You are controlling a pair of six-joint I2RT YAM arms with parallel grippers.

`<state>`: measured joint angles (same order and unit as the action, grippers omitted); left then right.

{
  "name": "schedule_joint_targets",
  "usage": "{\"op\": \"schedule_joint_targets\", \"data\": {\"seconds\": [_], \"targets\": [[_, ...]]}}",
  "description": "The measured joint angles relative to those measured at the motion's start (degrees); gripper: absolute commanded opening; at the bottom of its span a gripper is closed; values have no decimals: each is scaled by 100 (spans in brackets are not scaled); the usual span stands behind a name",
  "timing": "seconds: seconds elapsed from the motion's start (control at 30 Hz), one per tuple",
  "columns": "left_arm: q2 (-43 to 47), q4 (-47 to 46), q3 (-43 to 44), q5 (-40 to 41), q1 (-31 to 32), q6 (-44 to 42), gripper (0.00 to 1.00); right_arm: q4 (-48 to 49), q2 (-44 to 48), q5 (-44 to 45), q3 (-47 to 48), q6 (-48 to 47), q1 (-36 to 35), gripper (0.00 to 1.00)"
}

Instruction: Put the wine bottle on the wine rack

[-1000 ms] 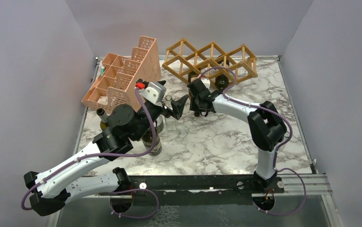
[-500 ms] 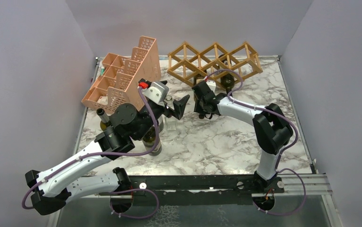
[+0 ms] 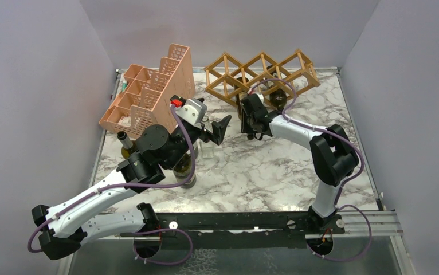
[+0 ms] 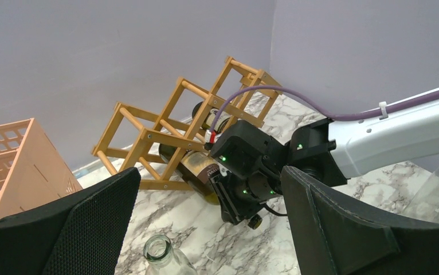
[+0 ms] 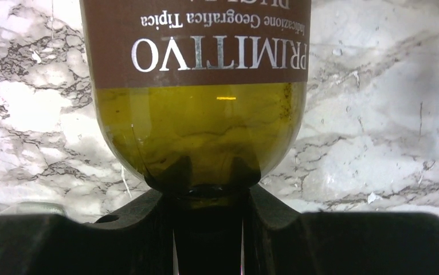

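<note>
The label still sticks out, so my right gripper should next push the wine bottle outward into the wine rack's lower opening [image 3: 241,86], then release it.
The wine bottle [image 4: 198,167], green glass with a brown label, lies tilted with its body inside a lower opening of the golden-brown wine rack [image 3: 260,77]. In the right wrist view its labelled body [image 5: 197,132] fills the middle of the top of the frame. My right gripper [image 5: 208,197] is shut on its neck, just in front of the wine rack [image 4: 148,134]. In the top view that right gripper [image 3: 246,107] sits at the rack's front edge. My left gripper [image 3: 217,129] hangs open left of it, holding nothing, above a clear glass bottle [image 4: 160,252].
A second dark bottle [image 3: 277,98] rests in the rack. The pink perforated organizer [image 3: 148,97] stands at the back left. Two more bottles stand near the left arm, one [image 3: 124,140] beside it and one [image 3: 185,172] under it. Grey walls enclose the marble table [image 3: 263,172].
My right arm has pushed back and to the right with the bottle, driving it further into the rack. The rack has shifted slightly right. The left gripper has barely moved.
</note>
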<state>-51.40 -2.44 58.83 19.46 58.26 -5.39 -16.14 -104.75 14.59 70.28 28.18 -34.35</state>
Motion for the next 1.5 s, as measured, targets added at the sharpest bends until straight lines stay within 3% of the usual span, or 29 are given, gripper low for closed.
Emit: {"op": "schedule_joint_targets", "data": {"seconds": [0.23, 0.9, 1.23, 1.5], "targets": [[-13, 0, 0, 0, 0, -2, 99, -48, -348, -81, 463, -345, 162, 6], [-48, 2, 0, 0, 0, -2, 99, -260, -1182, -79, 1475, -468, 297, 36], [-48, 0, 0, 2, 0, -9, 99, 24, -1270, -9, 1812, -529, 299, 65], [-15, -4, 0, 7, 0, -31, 99, 59, -1091, -66, 1759, -511, 348, 69]]}}
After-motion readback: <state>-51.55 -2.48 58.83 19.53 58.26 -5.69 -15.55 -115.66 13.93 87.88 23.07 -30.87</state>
